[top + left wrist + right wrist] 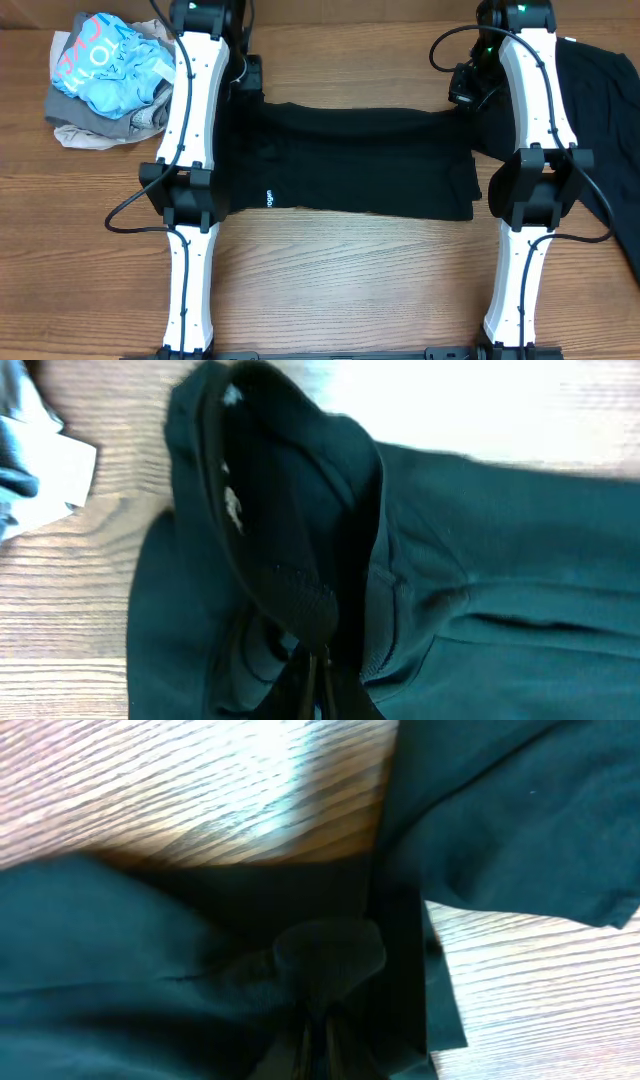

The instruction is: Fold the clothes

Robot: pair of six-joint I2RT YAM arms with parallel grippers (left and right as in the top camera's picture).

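Note:
The held edge in my right gripper will next be pulled slightly back over the spread end of the shirt (455,155) (398,1005). I will release it on that flat layer.
A black shirt (360,165) with a small white logo (269,197) lies spread across the middle of the table, folded into a wide band. My left gripper (318,670) is shut on its far left edge, with cloth bunched over the fingers. My right gripper (325,1035) is shut on its far right edge, with cloth puckered at the jaws. In the overhead view both grippers show at the shirt's edges. A second black shirt (605,110) lies at the far right and also shows in the right wrist view (510,810).
A bundle of light-blue printed, grey and beige garments (108,75) sits at the far left corner; its edge shows in the left wrist view (40,470). Wooden table (340,290) runs bare in front of the shirt. Black cables hang by both arms.

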